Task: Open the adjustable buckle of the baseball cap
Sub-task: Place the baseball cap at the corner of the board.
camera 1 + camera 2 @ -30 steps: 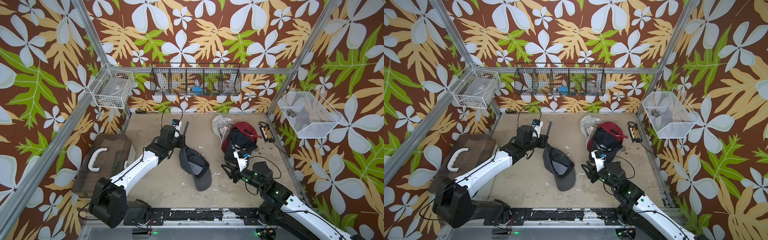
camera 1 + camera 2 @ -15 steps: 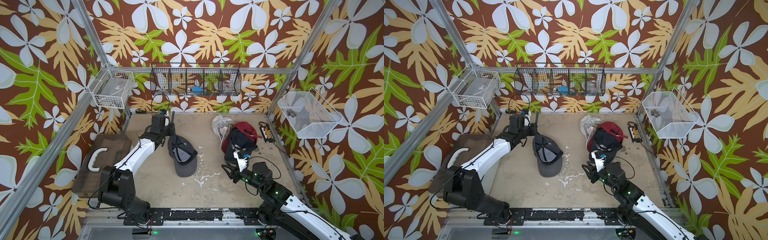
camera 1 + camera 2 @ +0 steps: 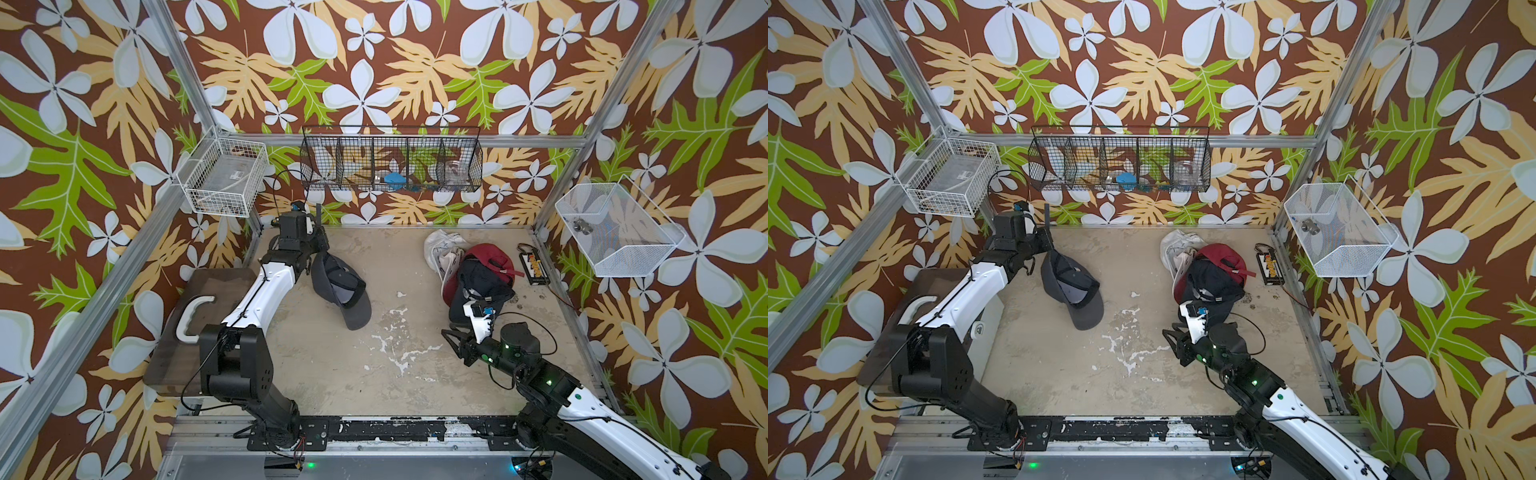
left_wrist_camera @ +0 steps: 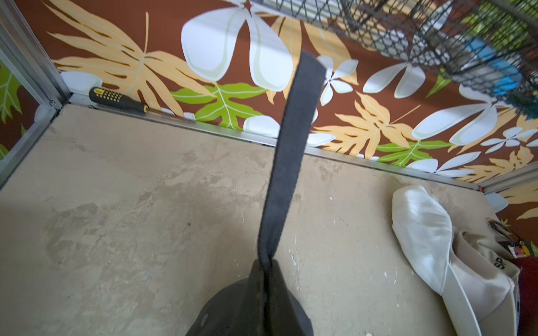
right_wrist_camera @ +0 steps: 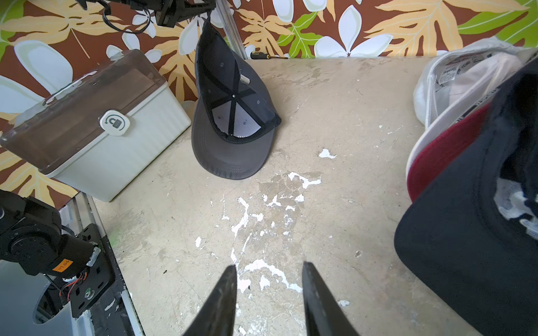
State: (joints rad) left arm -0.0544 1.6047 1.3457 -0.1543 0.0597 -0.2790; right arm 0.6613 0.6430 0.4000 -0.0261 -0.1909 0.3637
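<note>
My left gripper is going to take the strap outward toward the far table corner beyond the storage box (image 3: 264, 247) (image 4: 47, 173) and let go of it there, because that tabletop is clear except for a screwdriver along the back edge.
A dark grey baseball cap (image 3: 341, 286) (image 3: 1073, 284) lies upside down at the back left, its brim on the table and its rear end lifted. My left gripper (image 3: 319, 245) (image 4: 265, 270) is shut on the cap's grey strap (image 4: 291, 163), whose free end sticks up past the jaws. In the right wrist view the cap (image 5: 233, 116) hangs from that gripper, and a small metal buckle (image 5: 244, 78) shows on the band inside it. My right gripper (image 3: 455, 337) (image 5: 267, 266) hovers low over the bare table at the front right, open and holding nothing.
A heap of white, red and navy caps (image 3: 478, 270) lies at the back right, close behind the right gripper. A storage box with a brown lid (image 3: 195, 316) stands at the left edge. A screwdriver (image 4: 116, 99) lies along the back wall. Wire baskets (image 3: 390, 162) hang on the walls.
The left arm has drawn back toward the back left corner, dragging the grey cap with it by the strap. The right arm has stayed put.
</note>
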